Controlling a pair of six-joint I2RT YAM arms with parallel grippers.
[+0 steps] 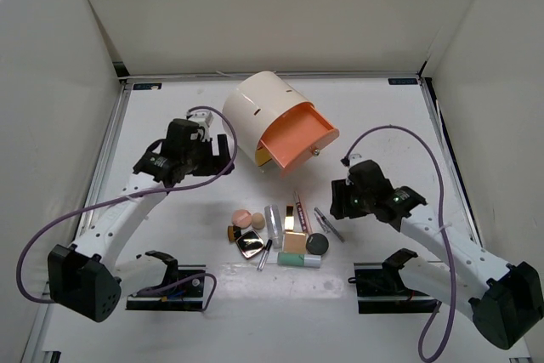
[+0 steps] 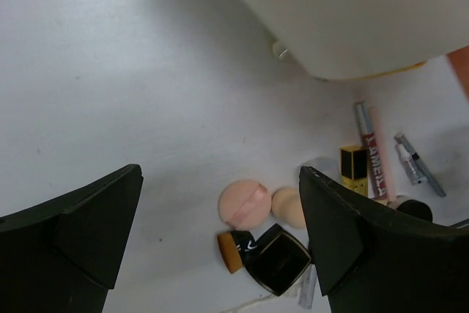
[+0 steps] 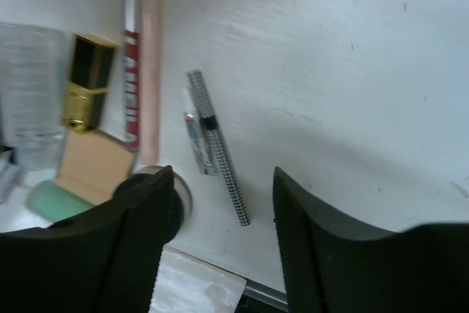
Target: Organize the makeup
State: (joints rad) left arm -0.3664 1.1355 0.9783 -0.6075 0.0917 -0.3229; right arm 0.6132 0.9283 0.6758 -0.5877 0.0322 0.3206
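Note:
The peach sponge lies below and back, hemmed in by the pink sponge and the clear tube, so I will next move my left gripper back and down to it, onto its near end point(image 1: 258, 224) point(image 2: 292, 217).
The makeup lies in a cluster on the table between the arms: pink sponge point(image 1: 240, 217), peach sponge point(image 1: 258, 221), square black compact point(image 1: 250, 246), clear tube point(image 1: 273, 223), tan pad point(image 1: 295, 241), round black compact point(image 1: 317, 244), mint-green tube point(image 1: 299, 259), pink pencil point(image 1: 299, 208) and grey pencil point(image 1: 328, 224). My left gripper point(image 1: 224, 149) is open and empty, high above the sponges point(image 2: 245, 203). My right gripper point(image 1: 337, 198) is open and empty, just above the grey pencil point(image 3: 220, 148), with the round compact point(image 3: 178, 190) beside its left finger.
The cream cylindrical box point(image 1: 259, 108) lies behind the cluster with its orange drawer point(image 1: 299, 137) pulled open toward the front. A small brush point(image 1: 232, 232) and a black-and-gold lipstick point(image 1: 289, 220) sit among the makeup. White walls enclose the table.

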